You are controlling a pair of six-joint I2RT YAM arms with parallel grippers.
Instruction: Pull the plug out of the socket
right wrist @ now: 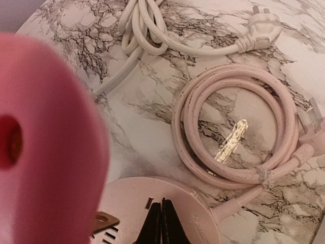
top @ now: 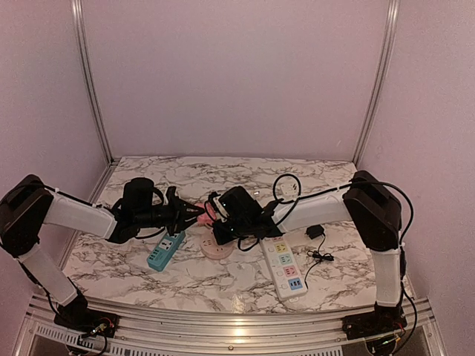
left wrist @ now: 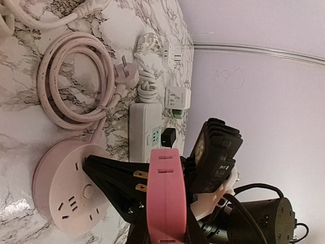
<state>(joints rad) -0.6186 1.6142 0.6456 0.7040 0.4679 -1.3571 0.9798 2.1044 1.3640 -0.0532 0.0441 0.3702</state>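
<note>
My left gripper will next move away from the socket and past the teal power strip (top: 165, 251), tilting down to the bare marble, because the plug's pins are clear.
My left gripper (top: 185, 213) is shut on a pink plug (top: 200, 215). In the left wrist view the plug (left wrist: 165, 198) sits between the black fingers (left wrist: 109, 175), and its two brass prongs (left wrist: 139, 175) are bare, clear of the round pink socket (left wrist: 66, 188) beside it. My right gripper (top: 220, 231) is shut with its tips together on top of the round socket (top: 217, 248). In the right wrist view the closed fingertips (right wrist: 162, 211) rest on the socket's face (right wrist: 203, 223). There the plug (right wrist: 45, 142) is a blur at left, with one prong (right wrist: 104, 221) showing.
A teal power strip (top: 165, 250) lies left of the socket and a white strip (top: 283, 267) lies to its right. A black adapter (top: 315, 231) and its cord lie further right. The socket's coiled pink cable (right wrist: 238, 127) and a white cable (right wrist: 147, 25) lie behind it.
</note>
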